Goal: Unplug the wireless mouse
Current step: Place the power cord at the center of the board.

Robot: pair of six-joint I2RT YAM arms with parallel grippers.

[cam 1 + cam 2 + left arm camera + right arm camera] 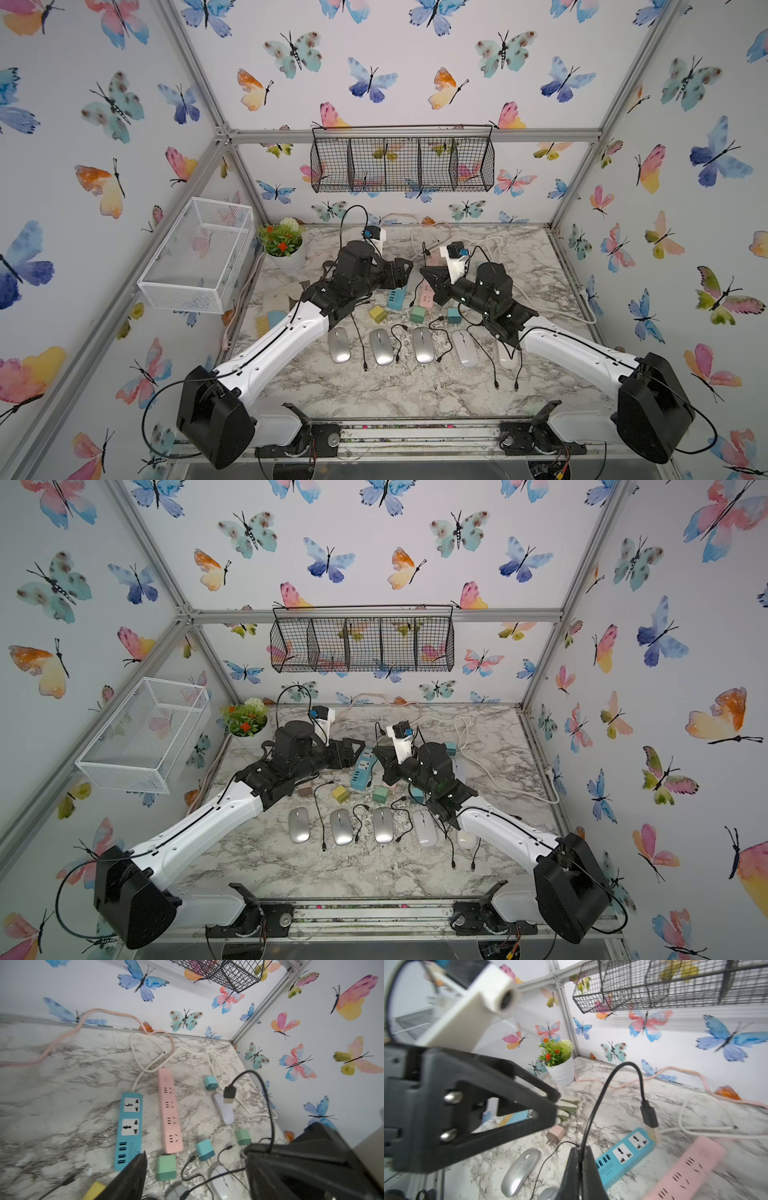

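Observation:
The bare tabletop between the pink strip and far mouse is lower than my right gripper, farther outward and to the right, so the gripper next needs to tilt downward, go over and down there and let go of the cable, whose plug hangs free.
Several wireless mice lie in a row near the table's front: silver ones (339,345) (381,347) (423,345) and a white one (464,348). My right gripper (580,1151) is shut on a thin black cable (602,1093). The cable arches up and ends in a USB plug (649,1115) that hangs free above the blue power strip (625,1153). The same plug (229,1093) shows in the left wrist view. I cannot tell which mouse this cable leads to. My left gripper (196,1153) stands open and empty, facing the right gripper (428,276) over the strips.
A pink power strip (428,293) lies beside the blue one (397,298). Small yellow (378,313), green (417,314) and teal (454,316) chargers and loose black cables lie round the mice. A plant pot (286,245) stands at back left, and white cords (540,303) run at the right.

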